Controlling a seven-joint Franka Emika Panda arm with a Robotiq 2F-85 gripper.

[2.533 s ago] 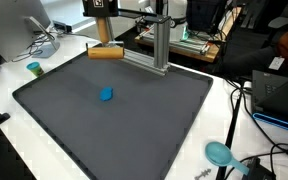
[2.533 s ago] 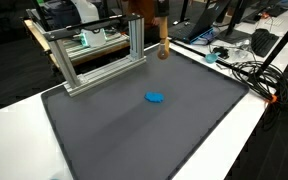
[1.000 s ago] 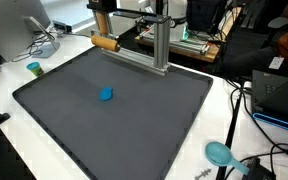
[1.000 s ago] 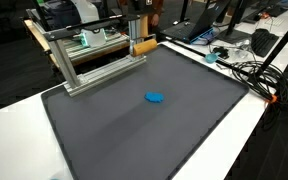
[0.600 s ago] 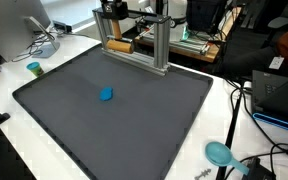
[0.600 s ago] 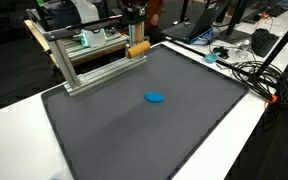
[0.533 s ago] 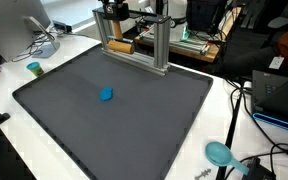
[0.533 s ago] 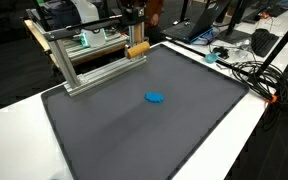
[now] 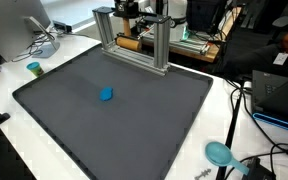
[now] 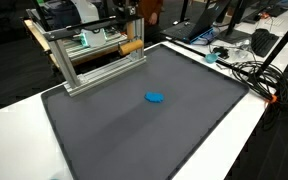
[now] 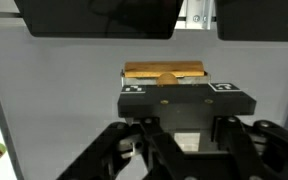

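Note:
The frame's gap between black panels lies past the cylinder (image 10: pixel 131 46), to its right in the wrist view, so my gripper moves toward that gap and releases next.
A wooden cylinder (image 10: pixel 131 46) hangs level beside the aluminium frame (image 10: pixel 94 55), with my gripper (image 10: pixel 134 36) shut on its handle from above. Seen from the opposite side in an exterior view, the cylinder (image 9: pixel 127 42) shows through the frame's opening (image 9: pixel 162 45), under the top bar. In the wrist view the cylinder (image 11: pixel 164 72) lies crosswise just past the black marker plate (image 11: pixel 184 98), and the fingertips are hidden behind that plate. A small blue object (image 9: pixel 106 94) (image 10: pixel 155 97) lies on the dark mat (image 9: pixel 154 120), well away from the gripper.
The frame stands along the mat's far edge. A teal cup (image 9: pixel 34 69) sits off the mat on the white table, and a teal round object (image 9: pixel 217 152) lies near cables at the other corner. Monitors, laptops and wires (image 10: pixel 234 60) crowd the desks around.
The gripper has carried the cylinder from over the mat's far corner to the frame, turning it about its upright handle, and in the last half second or so it moved slightly closer to the frame. The blue object has not moved.

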